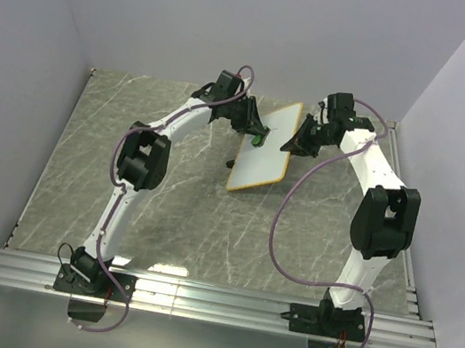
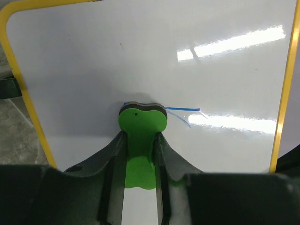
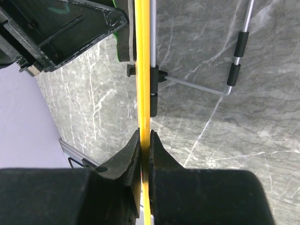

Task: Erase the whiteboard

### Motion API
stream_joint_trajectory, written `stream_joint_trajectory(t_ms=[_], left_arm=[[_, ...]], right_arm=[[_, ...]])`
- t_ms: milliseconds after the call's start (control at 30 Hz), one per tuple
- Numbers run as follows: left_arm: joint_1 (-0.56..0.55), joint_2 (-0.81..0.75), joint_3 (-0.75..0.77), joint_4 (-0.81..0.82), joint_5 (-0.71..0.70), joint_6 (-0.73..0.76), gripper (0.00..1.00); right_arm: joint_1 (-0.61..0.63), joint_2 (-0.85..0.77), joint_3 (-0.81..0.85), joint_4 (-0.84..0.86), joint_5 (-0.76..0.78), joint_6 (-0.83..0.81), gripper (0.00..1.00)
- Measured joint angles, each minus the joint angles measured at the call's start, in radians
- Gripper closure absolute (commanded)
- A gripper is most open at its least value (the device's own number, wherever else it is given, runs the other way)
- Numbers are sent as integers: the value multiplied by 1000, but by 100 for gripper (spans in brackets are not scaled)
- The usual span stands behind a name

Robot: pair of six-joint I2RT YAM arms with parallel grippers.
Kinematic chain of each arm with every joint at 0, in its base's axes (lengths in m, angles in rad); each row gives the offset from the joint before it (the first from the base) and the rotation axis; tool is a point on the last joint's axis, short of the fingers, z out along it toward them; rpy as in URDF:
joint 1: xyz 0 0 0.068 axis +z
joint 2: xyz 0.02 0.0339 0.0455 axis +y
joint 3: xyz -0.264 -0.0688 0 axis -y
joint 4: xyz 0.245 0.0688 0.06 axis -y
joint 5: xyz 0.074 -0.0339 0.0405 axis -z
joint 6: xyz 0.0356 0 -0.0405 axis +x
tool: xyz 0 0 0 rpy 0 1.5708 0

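I will wipe the blue stroke [image 2: 183, 110] next with my left gripper. Then I will lower it onto the clear marble, which is below it and to its left in the top view, and let go of the eraser.
The whiteboard [image 1: 266, 147] is white with a yellow frame and stands tilted near the back middle of the table. My left gripper [image 1: 259, 136] is shut on a small green eraser [image 2: 141, 129], whose dark felt end presses on the whiteboard's face [image 2: 154, 61]. A short blue marker stroke [image 2: 183, 110] runs right of the eraser. My right gripper [image 1: 295, 140] is shut on the whiteboard's right edge; in the right wrist view its fingers [image 3: 133, 154] clamp the yellow frame [image 3: 144, 56] seen edge-on.
Behind the board a thin metal stand leg [image 3: 236, 47] with black sleeves rests on the grey marble table [image 1: 171, 217]. White walls enclose the table on three sides. An aluminium rail [image 1: 210, 301] carries both arm bases at the near edge.
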Motion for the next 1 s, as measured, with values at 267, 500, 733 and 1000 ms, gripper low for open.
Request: stream_joint_trajectory(t_ms=[267,500,733,1000], left_arm=[[2,1,-11,11,-3,4,100],[12,21,14,3,-18,3,100],[68,71,-4,26,-55,-4,100],[78,81,-4,47,-15,-5,100]], right_arm=[[9,-3,6,-8,19,6,100],[24,-5,19,-19,41,10,100],[50,-25,19,-32,55,20,100],[67,-35,19,-43,80,35,100]])
